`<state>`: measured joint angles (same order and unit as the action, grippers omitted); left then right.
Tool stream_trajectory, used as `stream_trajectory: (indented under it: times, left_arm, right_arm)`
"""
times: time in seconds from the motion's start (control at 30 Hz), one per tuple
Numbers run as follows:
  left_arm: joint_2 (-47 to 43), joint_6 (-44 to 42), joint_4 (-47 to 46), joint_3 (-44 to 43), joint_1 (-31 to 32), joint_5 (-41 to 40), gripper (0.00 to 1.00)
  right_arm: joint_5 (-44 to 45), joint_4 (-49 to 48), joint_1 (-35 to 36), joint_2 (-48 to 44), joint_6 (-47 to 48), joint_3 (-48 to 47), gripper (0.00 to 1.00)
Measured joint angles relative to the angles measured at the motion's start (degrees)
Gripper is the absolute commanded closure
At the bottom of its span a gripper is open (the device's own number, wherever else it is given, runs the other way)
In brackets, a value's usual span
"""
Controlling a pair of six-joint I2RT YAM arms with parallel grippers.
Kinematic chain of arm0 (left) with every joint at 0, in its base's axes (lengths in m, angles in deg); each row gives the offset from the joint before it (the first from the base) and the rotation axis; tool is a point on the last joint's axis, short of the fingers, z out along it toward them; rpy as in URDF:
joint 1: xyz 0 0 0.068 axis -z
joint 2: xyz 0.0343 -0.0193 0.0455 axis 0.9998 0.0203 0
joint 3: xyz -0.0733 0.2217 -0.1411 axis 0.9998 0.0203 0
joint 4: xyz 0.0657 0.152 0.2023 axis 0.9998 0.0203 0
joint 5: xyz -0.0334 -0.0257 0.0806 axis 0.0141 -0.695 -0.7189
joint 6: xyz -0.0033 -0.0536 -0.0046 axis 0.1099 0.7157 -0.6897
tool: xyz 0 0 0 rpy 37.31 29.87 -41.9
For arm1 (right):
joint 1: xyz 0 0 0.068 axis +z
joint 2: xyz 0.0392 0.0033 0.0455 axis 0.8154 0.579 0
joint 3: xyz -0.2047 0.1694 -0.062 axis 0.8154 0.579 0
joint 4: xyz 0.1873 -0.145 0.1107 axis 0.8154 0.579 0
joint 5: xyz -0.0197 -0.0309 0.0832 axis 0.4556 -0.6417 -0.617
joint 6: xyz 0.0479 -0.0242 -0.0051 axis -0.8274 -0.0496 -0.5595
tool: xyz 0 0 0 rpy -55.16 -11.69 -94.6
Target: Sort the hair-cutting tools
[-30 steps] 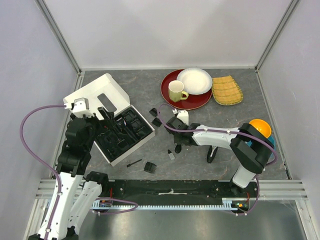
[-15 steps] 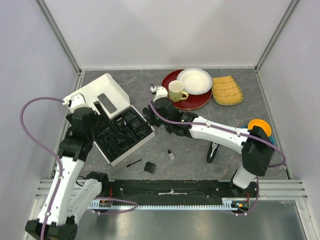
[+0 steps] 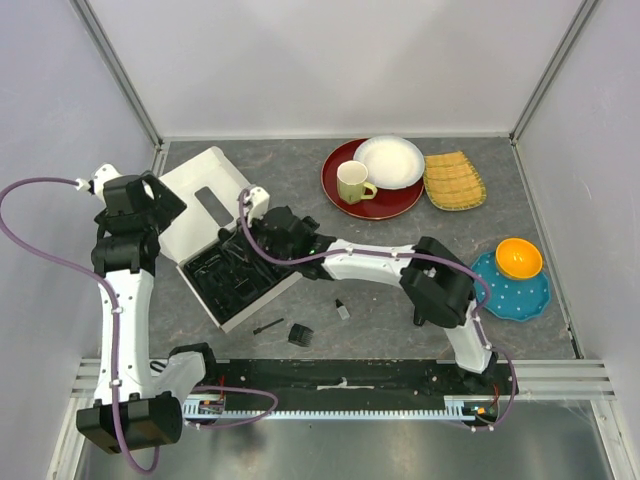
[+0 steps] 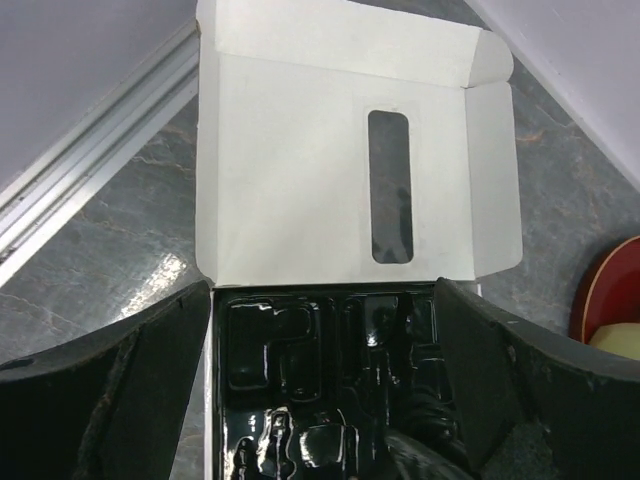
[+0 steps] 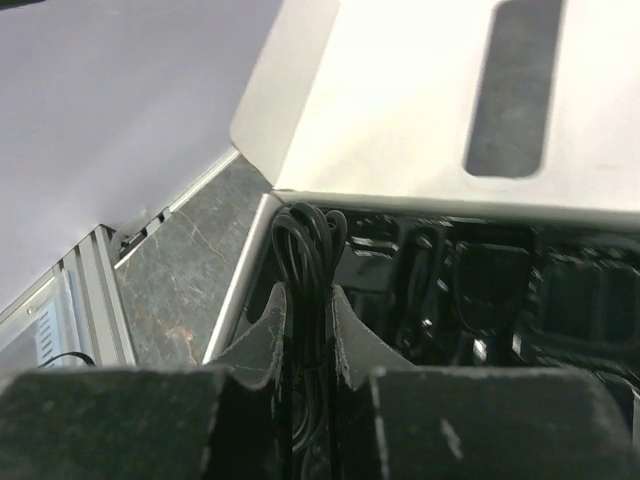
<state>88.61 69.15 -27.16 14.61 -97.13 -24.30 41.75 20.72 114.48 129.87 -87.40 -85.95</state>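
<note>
The right gripper lowers the coiled black cord (image 5: 306, 240) next, shifting to the left in the top view, to get it into the tray's corner by the box's lid.
My right gripper (image 5: 308, 300) is shut on a coiled black cord (image 5: 306, 240), holding it over the left end of the black tray (image 5: 480, 280) in the white box. From above, the right gripper (image 3: 265, 232) reaches across the tray (image 3: 215, 280). The left gripper (image 4: 322, 290) is open and empty, raised above the box's lid (image 4: 300, 180), and sits at the far left (image 3: 140, 195) in the top view. A thin black comb (image 3: 267, 325), a black comb guard (image 3: 299, 334) and a small black piece (image 3: 342, 310) lie on the table. I cannot see the clipper.
At the back are a red plate (image 3: 385, 205) with a yellow mug (image 3: 352, 183) and a white bowl (image 3: 388, 162), and a woven yellow mat (image 3: 453, 180). An orange bowl (image 3: 519, 258) sits on a blue dotted plate (image 3: 500, 295) at the right.
The right arm swung left from mid-table to over the tray, carrying the cord. The left arm pulled up and back to the left, away from the tray.
</note>
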Motion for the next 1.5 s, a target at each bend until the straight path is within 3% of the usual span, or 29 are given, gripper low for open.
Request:
stream_trajectory:
  times: [0.3, 0.7, 0.87, 1.1, 1.37, 1.5]
  left_arm:
    - [-0.1, 2.1, 0.0, 0.0, -2.6, 7.8, 0.02]
    - [-0.3, 2.3, 0.0, 0.0, -3.9, 9.1, 0.02]
    - [0.7, 2.6, -0.1, 0.0, -4.8, 10.1, 0.02]
    - [1.3, 2.9, -0.4, 0.2, -5.2, 11.4, 0.02]
    - [1.3, 3.1, -2.4, 2.3, -5.7, 14.5, 0.02]
    - [1.2, 3.2, -3.0, 2.6, -5.7, 15.3, 0.02]
  right_arm:
    - [-3.6, -3.8, 3.4, 10.9, 8.9, -9.7, 0.82]
    - [-2.7, -5.3, 4.0, 18.2, 24.3, -13.5, 0.83]
    - [-4.7, -10.9, 4.2, 18.8, 29.2, -11.6, 0.82]
    - [-7.3, -14.0, 4.6, 19.6, 32.1, -11.1, 0.51]
    - [-7.7, -13.3, 4.8, 19.7, 31.5, -11.1, 0.38]
    - [-7.1, -13.1, 4.8, 19.6, 29.8, -11.1, 0.26]
